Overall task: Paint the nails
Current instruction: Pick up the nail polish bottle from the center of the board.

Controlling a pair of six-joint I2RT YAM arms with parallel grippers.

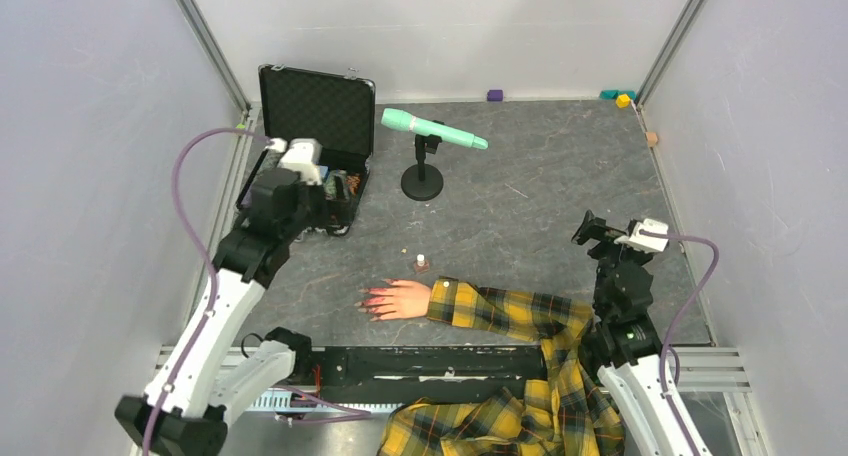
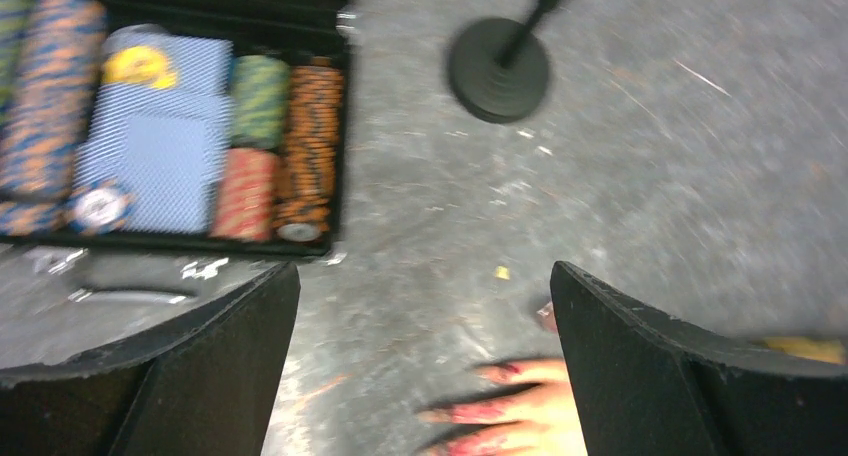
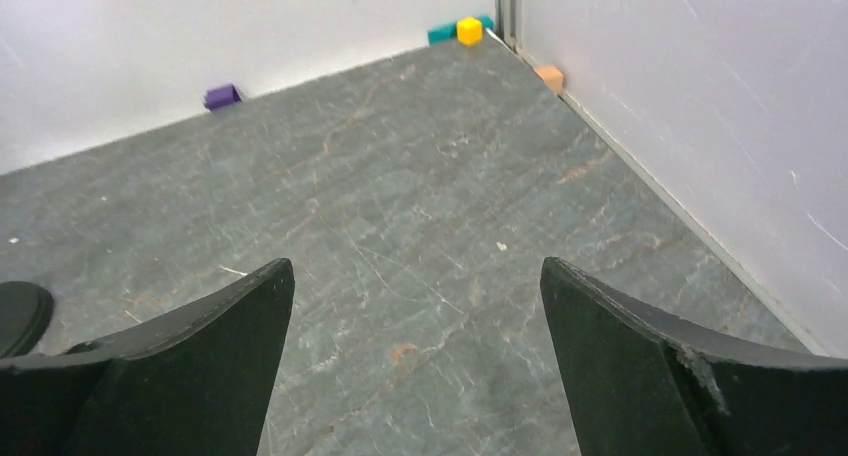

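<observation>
The polish bottle's white cap point(image 1: 421, 258) stands clear of the hand, so I should next move my left gripper down and to the right in the top view, onto the cap.
A pale mannequin hand point(image 1: 405, 298) in a yellow plaid sleeve point(image 1: 500, 314) lies flat on the grey table, fingers pointing left. Its nails point(image 1: 370, 301) are glossy red. In the left wrist view, which is blurred, the nails point(image 2: 497, 374) show low between the fingers. A small white-capped polish bottle point(image 1: 421, 263) stands just beyond the hand; there the bottle point(image 2: 545, 317) peeks out beside the right finger. My left gripper point(image 1: 335, 216) point(image 2: 423, 268) hangs open and empty by the case, left of the hand. My right gripper point(image 1: 592, 231) point(image 3: 415, 264) is open over bare table.
An open black case point(image 1: 318, 126) holding poker chips and cards point(image 2: 180, 146) sits at the back left. A teal microphone point(image 1: 432, 131) stands on a round black base point(image 2: 498, 68). Small blocks lie by the back wall: purple point(image 3: 222, 97), yellow point(image 3: 468, 29), peach point(image 3: 548, 76).
</observation>
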